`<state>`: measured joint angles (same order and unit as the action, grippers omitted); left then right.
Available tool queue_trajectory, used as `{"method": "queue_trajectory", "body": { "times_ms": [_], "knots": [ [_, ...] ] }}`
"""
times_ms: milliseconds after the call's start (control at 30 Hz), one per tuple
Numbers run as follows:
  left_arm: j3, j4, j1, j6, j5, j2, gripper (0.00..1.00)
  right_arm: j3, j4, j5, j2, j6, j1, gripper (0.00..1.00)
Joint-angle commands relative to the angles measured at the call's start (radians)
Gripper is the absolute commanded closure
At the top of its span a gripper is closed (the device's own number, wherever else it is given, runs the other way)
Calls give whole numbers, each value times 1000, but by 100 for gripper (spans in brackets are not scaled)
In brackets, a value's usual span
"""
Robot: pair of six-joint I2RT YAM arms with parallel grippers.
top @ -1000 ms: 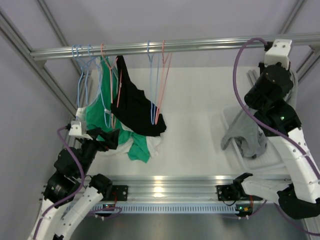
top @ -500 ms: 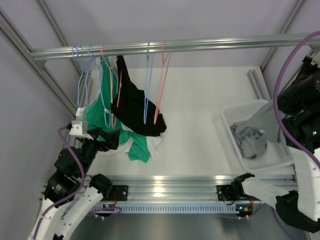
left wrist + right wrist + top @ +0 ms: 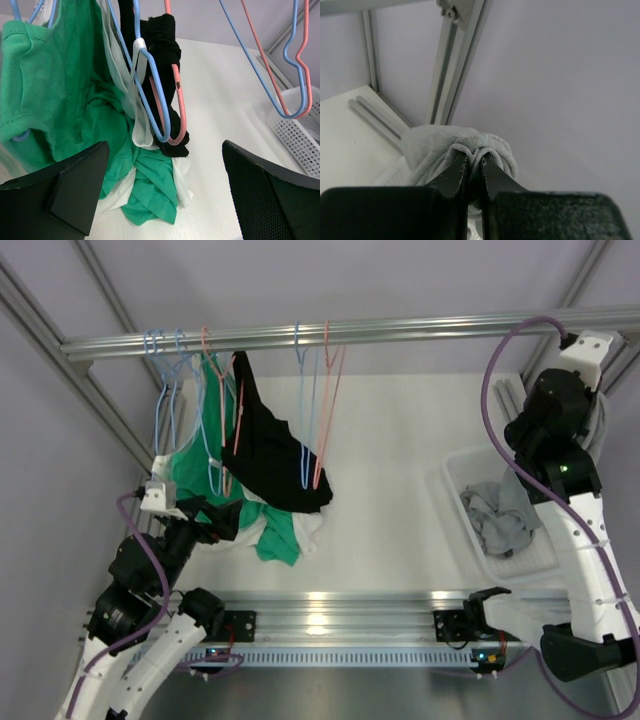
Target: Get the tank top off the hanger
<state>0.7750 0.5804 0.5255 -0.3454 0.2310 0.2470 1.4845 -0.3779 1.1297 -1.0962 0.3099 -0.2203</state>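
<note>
The grey tank top already trails into the white basket (image 3: 455,480), so the robot's right gripper should next lower and draw back, tilting down inside the basket (image 3: 505,519).
A grey tank top (image 3: 432,147) is bunched between the fingers of my right gripper (image 3: 474,162), which is shut on it close to the right wall. In the top view the rest of that grey tank top (image 3: 497,520) trails down into the white basket (image 3: 455,480), and the arm hides the gripper itself. Two empty hangers (image 3: 318,400), one blue and one pink, hang from the rail (image 3: 400,330). My left gripper (image 3: 165,195) stands wide open and holds nothing, low in front of the clothes on the left hangers.
A black garment (image 3: 270,450), a green one (image 3: 195,465) and a white one (image 3: 142,130) hang on blue and pink hangers at the left, their ends piled on the table. Aluminium frame posts stand along both sides.
The right arm swung out to the far right and came back above the basket. The grey tank top's hanging end has moved in from the basket's left edge. The left arm has not moved.
</note>
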Motion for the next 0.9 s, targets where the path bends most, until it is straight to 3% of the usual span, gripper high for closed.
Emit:
{"method": "queue_trajectory", "body": {
  "times_ms": [0,267,500,633,767,867],
  "knots": [
    [0,-21,4,2,-15,18,1,-61,-1,-62,116,-176,16,100],
    [0,-22,4,0,-13,14,1,-392,-30,-182,332,-527,22,100],
    [0,-21,2,2,-18,11,1,-661,-32,-294,369,-672,108,100],
    [0,-21,4,0,-21,12,1,-785,-32,-475,380,-771,209,100],
    [0,-21,4,2,-22,11,1,-816,-27,-747,250,-807,444,100],
    [0,-22,4,2,-18,5,1,-834,-4,-924,187,-819,533,100]
  ]
}}
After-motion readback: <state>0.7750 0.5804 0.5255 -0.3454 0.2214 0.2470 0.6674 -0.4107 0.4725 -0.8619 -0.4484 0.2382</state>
